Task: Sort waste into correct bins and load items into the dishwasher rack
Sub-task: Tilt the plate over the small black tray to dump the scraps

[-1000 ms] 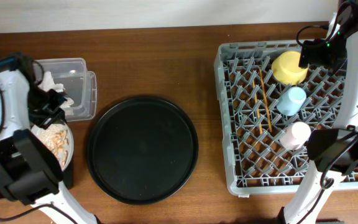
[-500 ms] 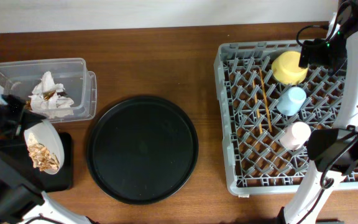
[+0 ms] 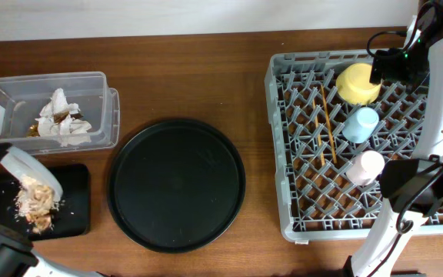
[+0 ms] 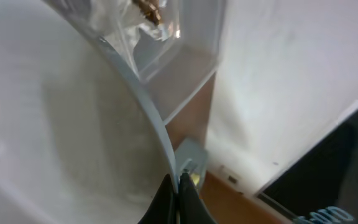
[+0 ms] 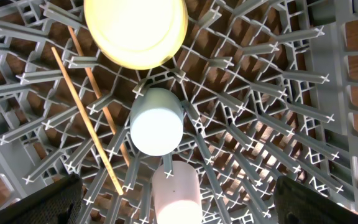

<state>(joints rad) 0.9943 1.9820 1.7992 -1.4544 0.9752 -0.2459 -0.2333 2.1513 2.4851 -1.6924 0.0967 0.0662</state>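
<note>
The round black tray (image 3: 197,185) is empty, so next I will move my left gripper to the right in the overhead view and lower the plate (image 3: 26,167) level onto it.
My left gripper (image 4: 178,194) is shut on the rim of the grey-white plate (image 3: 26,167), which is tilted steeply over the shallow black tray (image 3: 74,201). Beige food scraps (image 3: 35,203) lie in that tray below the plate's edge. The clear tub (image 3: 98,85) behind it holds white napkins with a gold-brown wrapper (image 3: 60,117). My right gripper (image 5: 182,211) is open and empty above the grey dishwasher rack (image 3: 283,154). The rack holds the yellow bowl (image 3: 358,82), the light-blue cup (image 3: 360,123), the pink cup (image 3: 366,167) and two chopsticks (image 3: 327,123).
A large round black tray (image 3: 175,185) lies on the wooden table between the bins and the rack. The right arm stands over the rack's right side.
My left arm has swung off to the left and tipped the plate. The food scraps have slid off it into the shallow black tray. The right arm has not moved.
</note>
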